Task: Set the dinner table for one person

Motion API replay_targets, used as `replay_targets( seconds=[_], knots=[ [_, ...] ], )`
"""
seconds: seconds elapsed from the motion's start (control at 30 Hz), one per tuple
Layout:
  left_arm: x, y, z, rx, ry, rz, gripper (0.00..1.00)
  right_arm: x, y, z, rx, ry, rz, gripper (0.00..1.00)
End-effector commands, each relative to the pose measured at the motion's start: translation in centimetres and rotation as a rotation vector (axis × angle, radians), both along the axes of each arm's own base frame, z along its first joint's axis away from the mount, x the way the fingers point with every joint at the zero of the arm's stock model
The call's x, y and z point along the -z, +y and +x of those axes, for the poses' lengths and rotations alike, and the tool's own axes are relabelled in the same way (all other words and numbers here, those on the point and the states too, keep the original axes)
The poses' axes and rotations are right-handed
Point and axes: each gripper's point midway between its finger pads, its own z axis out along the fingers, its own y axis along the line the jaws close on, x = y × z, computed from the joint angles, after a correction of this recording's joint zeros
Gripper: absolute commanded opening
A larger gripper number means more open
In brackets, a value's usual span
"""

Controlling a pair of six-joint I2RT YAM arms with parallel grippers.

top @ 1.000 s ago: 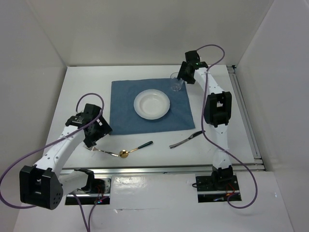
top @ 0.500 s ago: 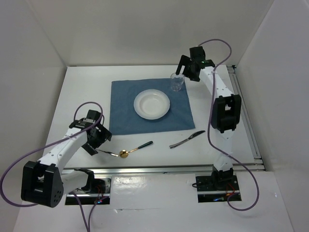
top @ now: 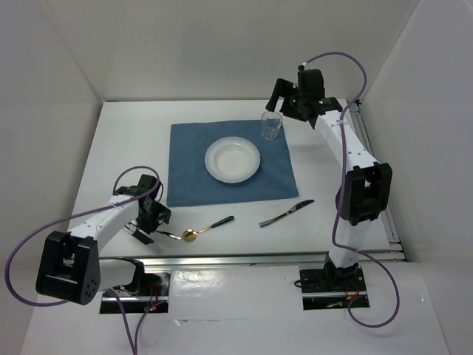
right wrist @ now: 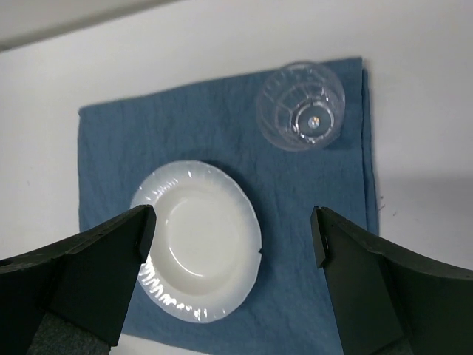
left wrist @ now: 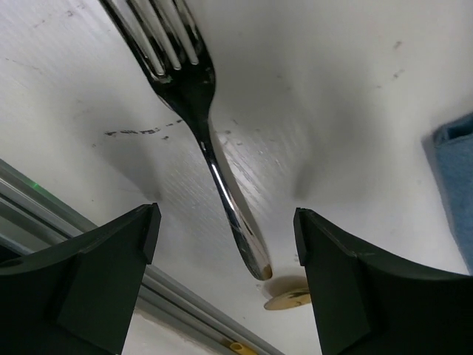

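Next, my right gripper moves back from the glass [top: 271,126], down onto the knife's handle [top: 276,219], since the knife still lies on bare tabletop off the blue cloth.
The white dinner table [top: 126,133] holds a blue cloth [top: 188,174] with a white plate [top: 233,159] and a clear glass [top: 271,126] at its far right corner. A silver fork [left wrist: 194,103] lies on the table, its handle between the jaws of my open left gripper [left wrist: 225,225], untouched. In the top view that left gripper [top: 145,225] is low at the near left. My right gripper [top: 277,92] hovers open and empty above the glass [right wrist: 301,107] and plate [right wrist: 198,248].
A gold-bowled spoon [top: 191,236] with a black handle lies just right of the fork. A knife [top: 287,213] lies near the front right of the cloth. The silver front rail [left wrist: 44,207] runs close beside the left gripper.
My right arm has drawn up and back from the glass, which stays standing on the cloth. My left gripper has moved nearer the front edge, over the fork.
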Motion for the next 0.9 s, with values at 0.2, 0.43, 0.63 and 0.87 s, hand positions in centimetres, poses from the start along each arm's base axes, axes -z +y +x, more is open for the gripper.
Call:
replay_targets(
  seconds=[0.2,0.43,0.63,0.87],
  knots=[
    [1.8,0.3,0.1,-0.076,0.004,0.010,0.69,1.5,1.1,-2.9,-0.059,0.010,-0.019,0.99],
    [0.7,1.1,1.1,-0.091,-0.063,0.030,0.22,2.5,0.7,-4.0,-0.041,0.048,-0.048,0.99],
    [-5.2,3.4,3.4,-0.017,-0.190,0.154,0.00,2.2,-0.3,-5.1,-0.020,0.049,-0.055,0.99],
    [-11.7,0.1,12.2,0.541,-0.314,0.229,0.00,4.3,-3.0,-8.0,0.056,0.128,-0.060,0.99]
  ],
)
